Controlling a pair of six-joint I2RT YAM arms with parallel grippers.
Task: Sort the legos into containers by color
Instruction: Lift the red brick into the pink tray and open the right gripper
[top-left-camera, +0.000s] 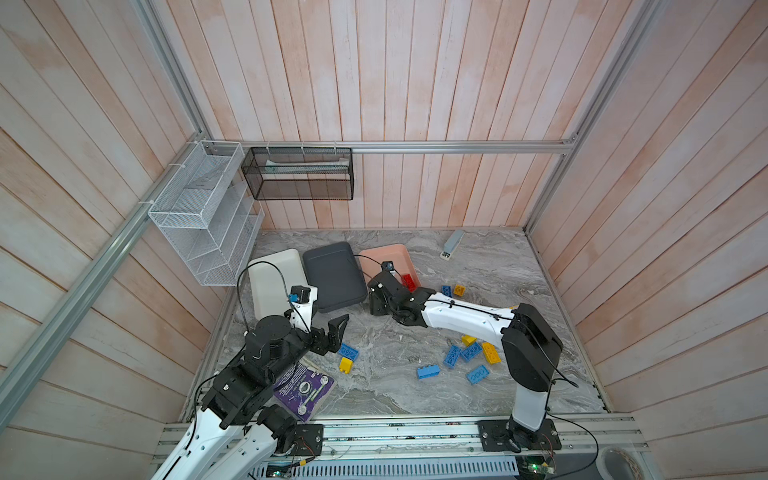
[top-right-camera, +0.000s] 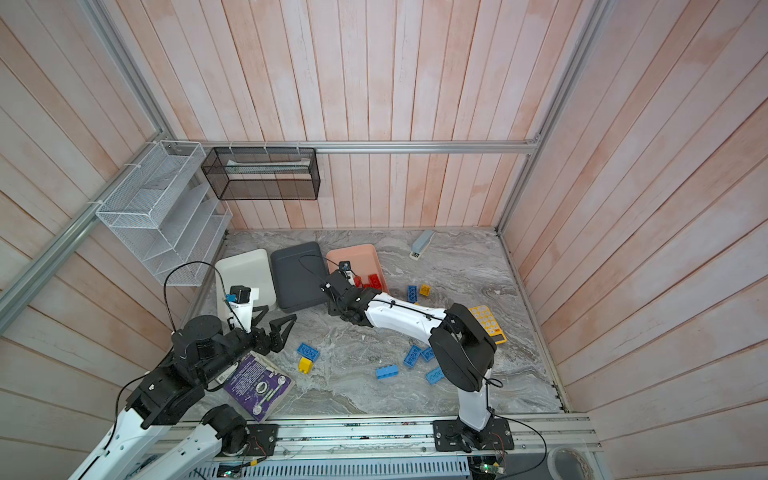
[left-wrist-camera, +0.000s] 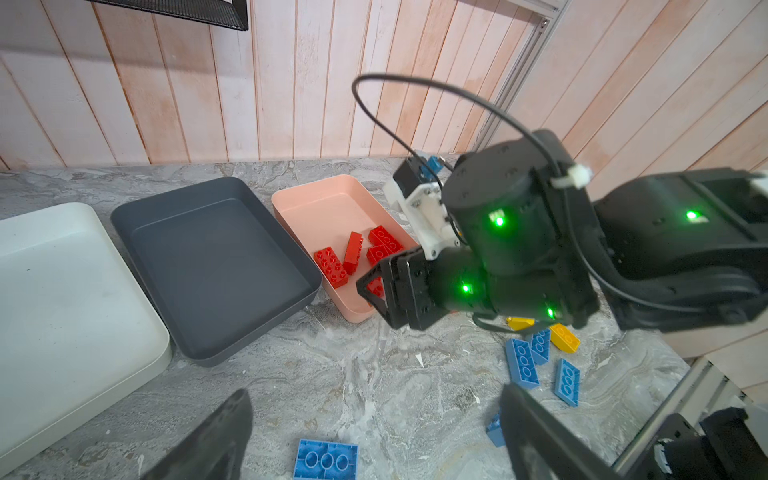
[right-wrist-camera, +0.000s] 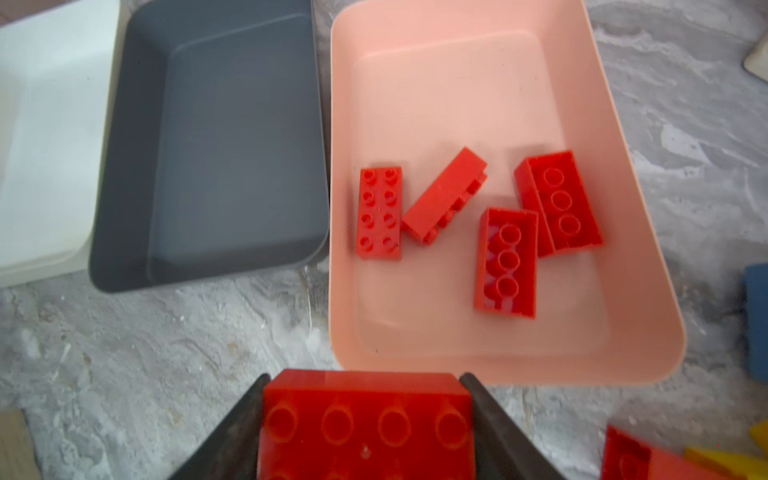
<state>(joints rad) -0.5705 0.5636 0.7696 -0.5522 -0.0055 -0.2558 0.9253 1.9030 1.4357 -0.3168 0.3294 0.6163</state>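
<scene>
My right gripper carries the red lego outward over the pink tray's near rim next. It then releases it on the pink tray's bare far part (top-left-camera: 382, 257) (right-wrist-camera: 432, 104), which lies outward of the gripper.
Three containers stand in a row at the back: white (top-left-camera: 272, 274), dark grey (top-left-camera: 332, 270) and salmon pink (top-left-camera: 386, 254). Several red legos (right-wrist-camera: 505, 262) lie in the pink tray (right-wrist-camera: 457, 83); the grey tray (right-wrist-camera: 232, 145) holds nothing. Just short of the pink tray's near rim, my right gripper (right-wrist-camera: 365, 376) is shut on a red lego (right-wrist-camera: 365, 424). My left gripper (left-wrist-camera: 374, 407) hangs open and empty over the table beside a blue lego (left-wrist-camera: 326, 459). Blue and yellow legos (top-left-camera: 469, 353) lie scattered under the right arm.
A purple book (top-left-camera: 303, 388) lies under the left arm. A yellow calculator (top-right-camera: 488, 322) sits behind the right elbow, and a grey stapler (top-left-camera: 453, 243) at the back. White (top-left-camera: 203, 216) and black (top-left-camera: 299, 174) mesh baskets hang on the walls. A blue (top-left-camera: 446, 291) and a yellow (top-left-camera: 459, 289) lego sit beside the pink tray.
</scene>
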